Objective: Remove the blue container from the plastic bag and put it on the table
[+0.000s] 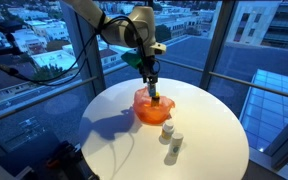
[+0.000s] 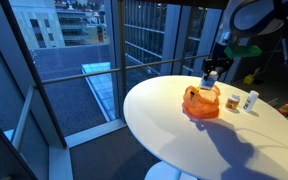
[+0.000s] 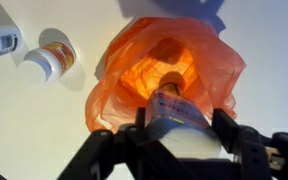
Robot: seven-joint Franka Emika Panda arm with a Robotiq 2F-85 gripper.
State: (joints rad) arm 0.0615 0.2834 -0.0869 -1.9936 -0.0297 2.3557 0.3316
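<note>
The bare tabletop beside the orange bag [image 1: 150, 106] is empty, so next I will move my gripper back from above the bag, then down to release the blue container on that bare spot.
An orange plastic bag [image 1: 150, 106] sits open on the round white table [image 1: 114, 140]; it also shows in an exterior view [image 2: 199, 103] and in the wrist view [image 3: 134, 70]. My gripper [image 3: 182, 128] is shut on a container with a blue and white label [image 3: 176, 108], held at the mouth of the bag. In both exterior views the gripper [image 1: 152, 92] [image 2: 211, 84] hangs just over the bag, with the container partly hidden by the fingers.
Two small white bottles [image 1: 171, 134] stand on the table beside the bag, also in the wrist view [image 3: 46, 62] and in an exterior view [image 2: 241, 101]. Glass windows and railings surround the table. A small orange object [image 2: 284, 108] lies near the table's edge.
</note>
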